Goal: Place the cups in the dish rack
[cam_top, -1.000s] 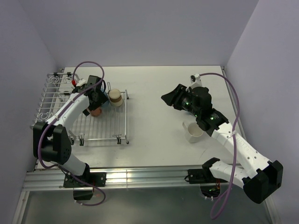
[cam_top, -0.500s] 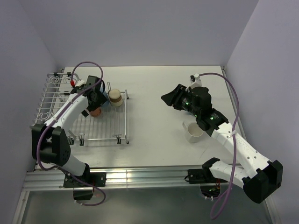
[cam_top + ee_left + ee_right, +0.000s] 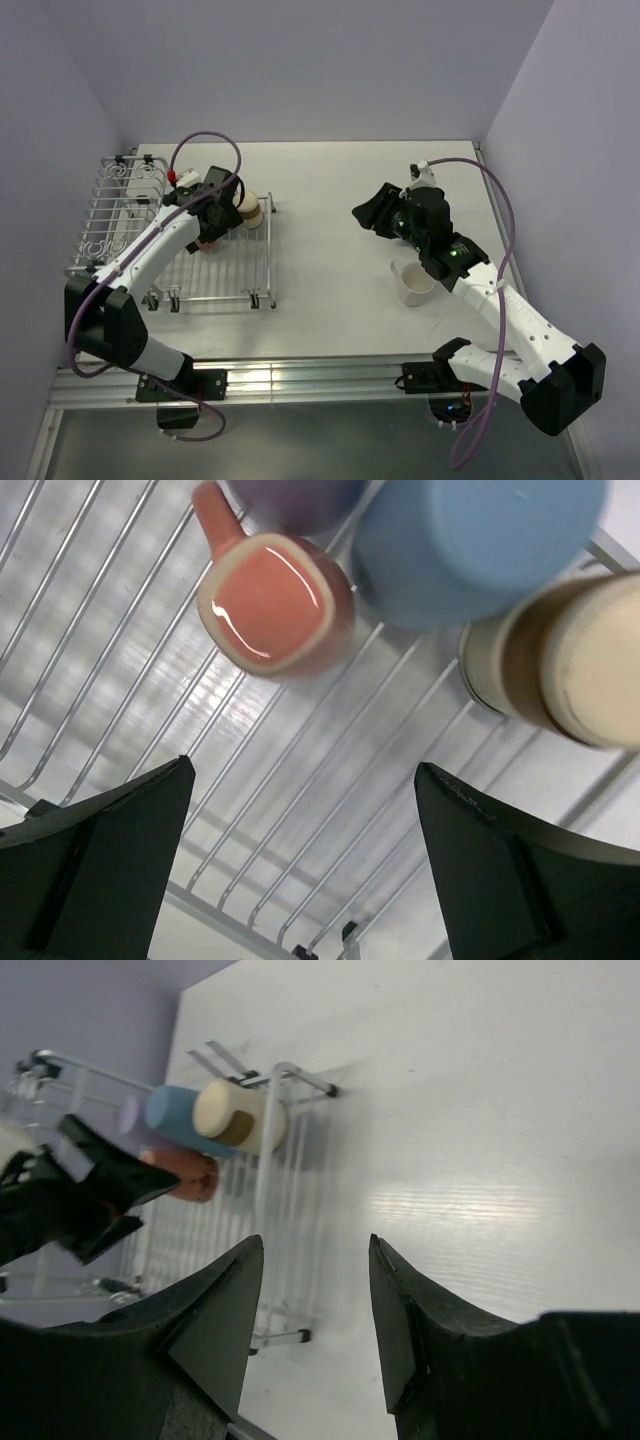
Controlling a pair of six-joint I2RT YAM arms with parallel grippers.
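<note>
The right gripper swings to its right in the top view next, lowering and tipping its rack-facing fingers down, as the blue cup is below there.
The dish rack (image 3: 232,282) stands at the left of the table. In the left wrist view several cups rest mouth-down at its far end: a salmon-pink one (image 3: 270,605), a lavender one (image 3: 295,492), a blue one (image 3: 470,545) and a cream one (image 3: 575,660). My left gripper (image 3: 303,770) hangs open and empty above the rack bars (image 3: 300,730), just short of the salmon cup (image 3: 207,241). A white mug (image 3: 415,284) stands on the table under my right arm. My right gripper (image 3: 312,1250) is open and empty above the table, pointing toward the rack (image 3: 275,1170).
The rack's raised wire section with upright loops (image 3: 110,205) runs along the left wall. Purple walls close the table on three sides. An aluminium rail (image 3: 300,380) carries both arm bases at the near edge.
My left gripper has stayed wide open and drawn back up and to the right from the salmon cup, which stays in the rack. The right arm has barely moved.
</note>
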